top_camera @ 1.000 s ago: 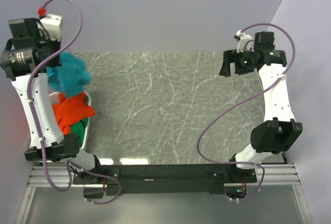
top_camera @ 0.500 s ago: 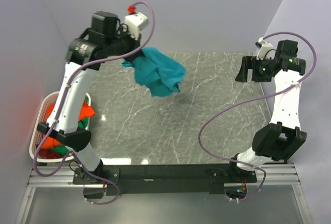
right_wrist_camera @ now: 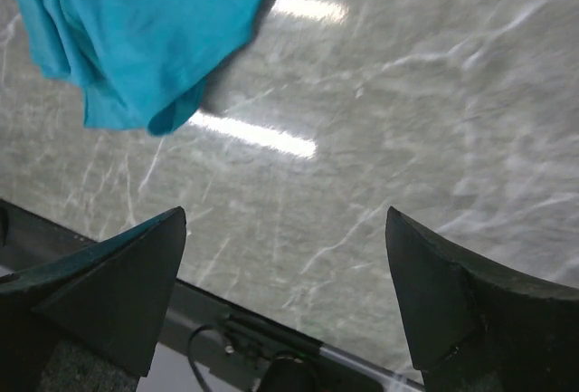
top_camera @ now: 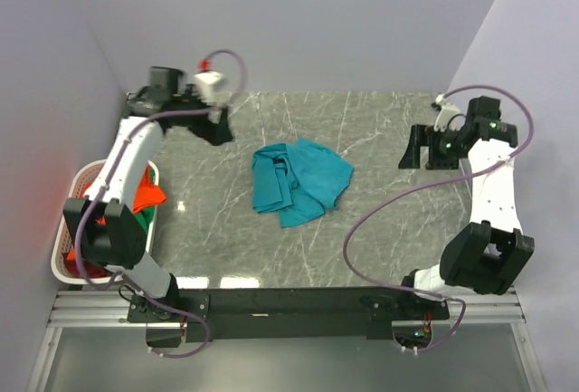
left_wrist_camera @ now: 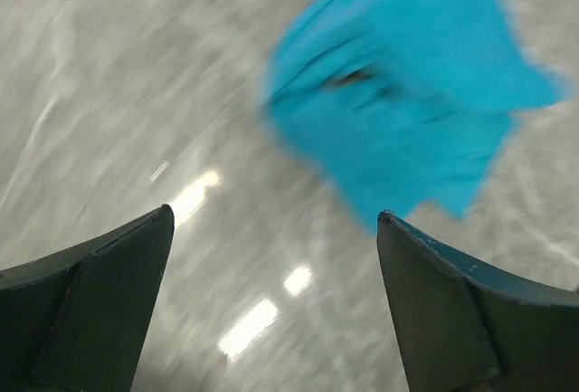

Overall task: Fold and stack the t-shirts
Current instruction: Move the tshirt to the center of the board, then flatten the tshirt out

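Observation:
I will next bring my left gripper down and back onto the teal t-shirt's near basket-side corner (top_camera: 258, 205) (left_wrist_camera: 369, 209), because that corner is below it, to its right in the top view.
A teal t-shirt (top_camera: 299, 180) lies crumpled near the middle of the marble table, with nothing holding it. In the left wrist view the teal t-shirt (left_wrist_camera: 407, 102) shows blurred, ahead and to the right of the fingertips. My left gripper (top_camera: 217, 127) hovers at the back left of the table, open and empty (left_wrist_camera: 276, 215). At the right side of the table my right gripper (top_camera: 420, 152) stands open and empty (right_wrist_camera: 286, 214); the teal t-shirt (right_wrist_camera: 136, 30) is at the upper left of its view. An orange t-shirt (top_camera: 150, 196) and a green t-shirt (top_camera: 145, 225) lie in the basket.
A white laundry basket (top_camera: 69, 232) stands on the table, at its left edge, beside the left arm. Bare marble surrounds the teal shirt. The black base rail (top_camera: 298, 301) runs along the near edge, and grey walls close in the back and sides.
The left arm swung from over the basket across the table with the teal t-shirt, opened and let it drop. It has pulled back left. The right gripper shifted and dipped slightly.

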Available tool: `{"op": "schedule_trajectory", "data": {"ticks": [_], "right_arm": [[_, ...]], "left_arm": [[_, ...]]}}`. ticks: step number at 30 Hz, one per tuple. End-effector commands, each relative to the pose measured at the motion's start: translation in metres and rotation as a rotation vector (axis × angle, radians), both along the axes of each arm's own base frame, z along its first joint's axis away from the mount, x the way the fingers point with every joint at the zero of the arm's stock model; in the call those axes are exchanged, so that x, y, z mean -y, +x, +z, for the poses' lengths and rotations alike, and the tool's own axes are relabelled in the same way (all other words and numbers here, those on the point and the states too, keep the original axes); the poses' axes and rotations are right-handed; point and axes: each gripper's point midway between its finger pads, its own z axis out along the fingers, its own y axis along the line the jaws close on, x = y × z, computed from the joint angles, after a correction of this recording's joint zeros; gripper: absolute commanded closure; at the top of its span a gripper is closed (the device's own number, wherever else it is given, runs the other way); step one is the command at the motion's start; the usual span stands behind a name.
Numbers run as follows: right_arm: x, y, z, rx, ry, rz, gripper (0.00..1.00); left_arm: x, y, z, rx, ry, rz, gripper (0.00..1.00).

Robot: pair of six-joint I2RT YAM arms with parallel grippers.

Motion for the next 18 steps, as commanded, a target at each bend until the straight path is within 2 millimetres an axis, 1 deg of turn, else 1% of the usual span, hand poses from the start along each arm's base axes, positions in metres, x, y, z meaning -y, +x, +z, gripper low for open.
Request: {"op": "schedule_trajectory", "data": {"ticks": [1,2,3,4,5,6,7,8,9,10,11,12,13,14,15,16,17,18], "right_arm": [[-0.031,-0.012,-0.004,0.030,0.016,0.054,0.04],[-0.036,-0.016,-0.016,-0.001,0.013,0.059,0.04],[-0.045,-0.012,-0.020,0.011,0.010,0.079,0.04],[-0.063,-0.012,-0.026,-0.007,0.021,0.114,0.06],[-0.071,-0.012,-0.034,-0.023,0.017,0.131,0.07],[-0.079,-0.006,-0.036,-0.010,0.018,0.147,0.09],[-0.087,-0.004,-0.046,-0.042,0.030,0.151,0.12],[-0.103,-0.004,-0.052,-0.054,0.033,0.193,0.14],[-0.109,0.001,-0.056,-0.052,0.034,0.204,0.16],[-0.116,0.003,-0.068,-0.093,0.045,0.207,0.19],[-0.127,0.004,-0.074,-0.106,0.046,0.235,0.20],[-0.134,0.006,-0.079,-0.117,0.048,0.250,0.20],[-0.138,0.006,-0.093,-0.162,0.042,0.260,0.21],[-0.142,0.008,-0.096,-0.172,0.040,0.272,0.22],[-0.149,0.008,-0.101,-0.186,0.039,0.290,0.22],[-0.153,0.008,-0.112,-0.225,0.048,0.292,0.22],[-0.157,0.011,-0.114,-0.234,0.054,0.302,0.23],[-0.162,0.011,-0.118,-0.250,0.058,0.314,0.23]], "left_arm": [[-0.048,0.002,0.004,0.009,-0.060,-0.022,0.00],[-0.047,-0.006,-0.002,-0.020,-0.074,-0.043,0.01],[-0.043,-0.014,0.003,-0.002,-0.094,-0.071,0.01],[-0.039,-0.027,-0.015,-0.044,-0.114,-0.085,0.01],[-0.035,-0.027,-0.015,-0.008,-0.123,-0.095,0.00],[-0.027,-0.038,-0.012,0.010,-0.127,-0.108,0.01],[-0.026,-0.047,-0.036,-0.028,-0.092,-0.099,0.03],[-0.021,-0.054,-0.045,-0.031,-0.068,-0.110,0.05],[-0.009,-0.062,-0.050,-0.012,-0.038,-0.147,0.06],[-0.010,-0.069,-0.071,-0.039,0.011,-0.131,0.10],[-0.007,-0.072,-0.079,-0.037,0.036,-0.128,0.11],[0.006,-0.074,-0.080,-0.013,0.039,-0.142,0.10],[0.008,-0.079,-0.092,-0.036,0.051,-0.139,0.09],[0.009,-0.077,-0.097,-0.036,0.068,-0.124,0.07],[0.015,-0.079,-0.105,-0.062,0.067,-0.119,0.05],[0.019,-0.080,-0.112,-0.077,0.069,-0.124,0.01],[0.021,-0.081,-0.118,-0.094,0.074,-0.128,0.01],[0.027,-0.084,-0.129,-0.131,0.081,-0.137,0.01]]}}
